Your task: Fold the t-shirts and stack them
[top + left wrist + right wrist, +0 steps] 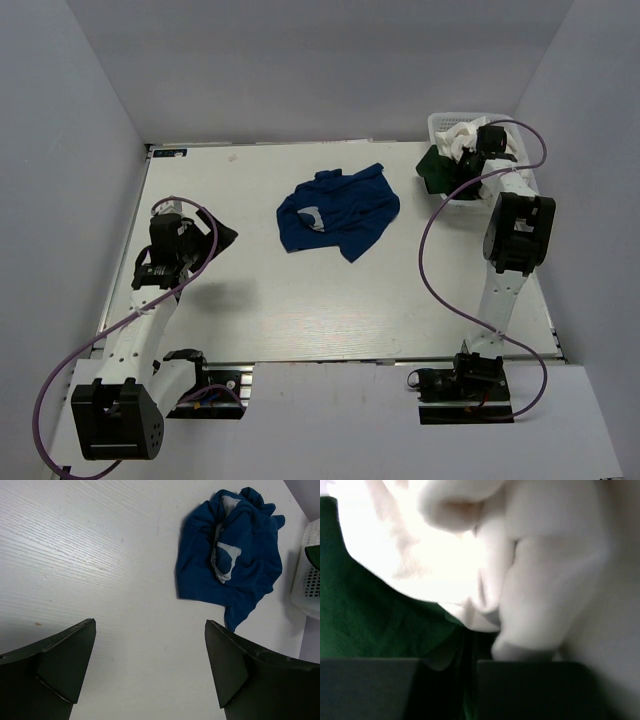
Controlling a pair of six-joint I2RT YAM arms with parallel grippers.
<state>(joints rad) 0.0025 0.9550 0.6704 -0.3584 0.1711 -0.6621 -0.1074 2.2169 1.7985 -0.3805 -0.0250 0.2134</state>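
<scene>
The right gripper lifts the green t-shirt [375, 615] up next, then lowers and releases it inside the white mesh basket, since its cloth hangs over the basket's rim.
A royal blue t-shirt [338, 210] with a white print lies crumpled at the middle of the table, and it also shows in the left wrist view [235, 565]. My left gripper [215, 238] is open and empty over bare table at the left [150, 622]. My right gripper [470, 146] is down in the white mesh basket [470, 115]. Its fingers stand nearly together [470, 665] with dark green t-shirt [375, 615] cloth pinched between them. White t-shirts [545, 570] press against it. The green t-shirt hangs over the basket's left rim [435, 168].
The basket stands at the table's far right corner, and its side shows in the left wrist view [310, 580]. Grey walls close in the table on the left, back and right. A purple cable loops from each arm.
</scene>
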